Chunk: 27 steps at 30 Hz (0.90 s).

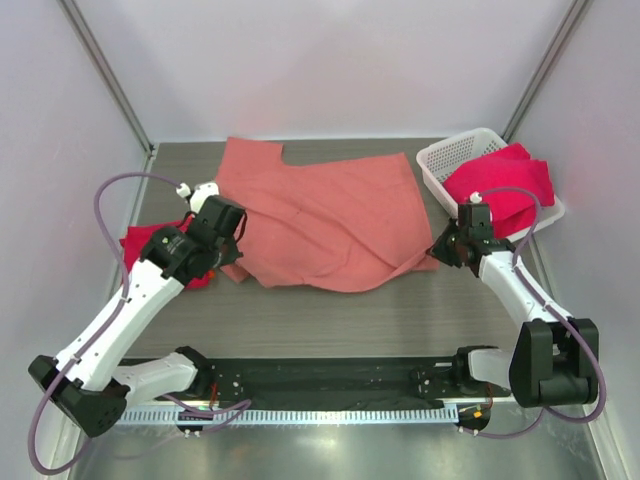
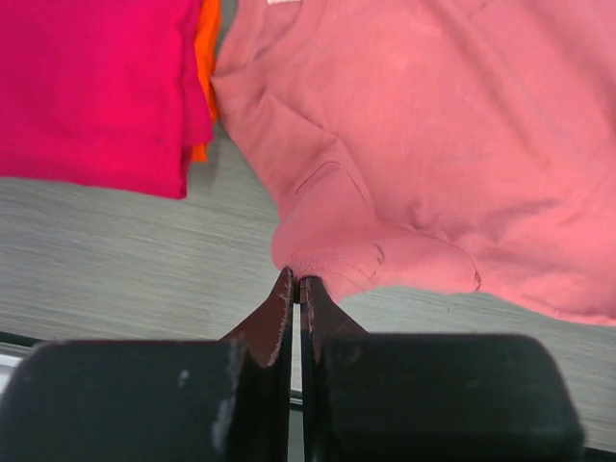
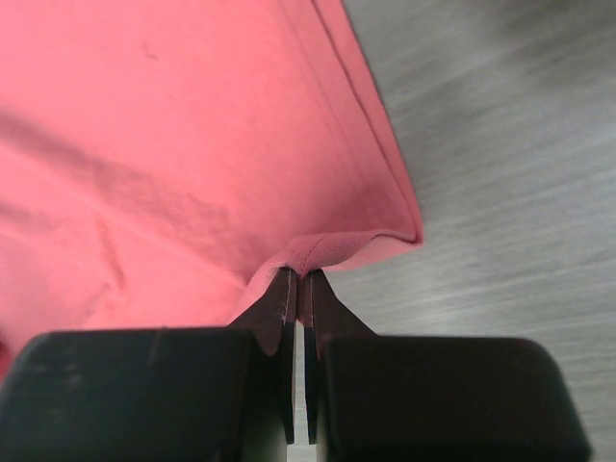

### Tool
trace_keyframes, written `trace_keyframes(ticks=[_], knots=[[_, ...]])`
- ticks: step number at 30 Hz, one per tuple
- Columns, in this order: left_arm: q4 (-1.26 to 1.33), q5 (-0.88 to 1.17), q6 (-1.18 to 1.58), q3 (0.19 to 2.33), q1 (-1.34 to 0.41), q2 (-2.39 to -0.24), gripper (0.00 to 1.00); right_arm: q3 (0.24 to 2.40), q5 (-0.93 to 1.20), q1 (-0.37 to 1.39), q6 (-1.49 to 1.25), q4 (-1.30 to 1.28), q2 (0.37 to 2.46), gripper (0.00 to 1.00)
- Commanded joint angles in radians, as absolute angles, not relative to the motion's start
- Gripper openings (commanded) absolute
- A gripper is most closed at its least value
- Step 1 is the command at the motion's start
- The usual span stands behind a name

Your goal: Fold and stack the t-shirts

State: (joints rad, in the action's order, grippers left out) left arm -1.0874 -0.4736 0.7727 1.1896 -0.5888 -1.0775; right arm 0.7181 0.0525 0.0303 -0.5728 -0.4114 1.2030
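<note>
Next, my right gripper pulls the pinched hem outward and lets it go over the shirt's side by the basket [image 3: 322,87], since that part lies outward of my gripper.
A salmon-pink t-shirt [image 1: 320,220] lies spread and rumpled across the middle of the table. My left gripper [image 1: 232,252] is shut on its near left edge; the left wrist view shows the cloth [image 2: 433,144] pinched at the fingertips [image 2: 298,287]. My right gripper [image 1: 441,250] is shut on its near right corner; the right wrist view shows the hem [image 3: 327,246] between the tips [image 3: 297,279]. A folded crimson-red t-shirt [image 1: 140,243] lies at the left, partly under my left arm, and shows in the left wrist view [image 2: 91,87]. Another crimson-red t-shirt [image 1: 505,190] fills the basket.
A white plastic mesh basket [image 1: 450,155] stands at the back right, close behind my right gripper. An orange cloth edge [image 2: 204,67] shows beside the folded red shirt. A black strip [image 1: 320,380] runs along the near table edge between the arm bases.
</note>
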Motion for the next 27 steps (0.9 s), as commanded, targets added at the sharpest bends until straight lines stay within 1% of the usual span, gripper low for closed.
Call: trace_keyframes(ticks=[1, 6, 10, 13, 17, 20, 27], knots=[[-1.225, -0.557, 0.732, 1.301, -0.589, -1.077, 0.0, 0.79, 0.04, 0.046, -0.551, -0.376, 1.229, 0.01], [-1.376, -0.543, 0.726, 1.365, -0.589, -1.023, 0.0, 0.776, 0.045, 0.066, -0.538, -0.379, 1.22, 0.01], [-1.561, -0.567, 0.736, 1.41, -0.589, -1.022, 0.0, 0.74, 0.041, 0.066, -0.534, -0.397, 1.177, 0.02], [-1.637, -0.6, 0.758, 1.42, -0.591, -1.028, 0.0, 0.704, 0.037, 0.067, -0.543, -0.417, 1.122, 0.02], [-1.623, -0.574, 0.749, 1.401, -0.591, -1.048, 0.0, 0.664, 0.054, 0.106, -0.56, -0.422, 1.106, 0.03], [-1.559, -0.525, 0.709, 1.352, -0.598, -1.106, 0.0, 0.666, 0.045, 0.132, -0.555, -0.433, 1.132, 0.03], [-1.396, -0.503, 0.631, 1.313, -0.604, -1.252, 0.0, 0.739, 0.005, 0.13, -0.542, -0.434, 1.178, 0.02]])
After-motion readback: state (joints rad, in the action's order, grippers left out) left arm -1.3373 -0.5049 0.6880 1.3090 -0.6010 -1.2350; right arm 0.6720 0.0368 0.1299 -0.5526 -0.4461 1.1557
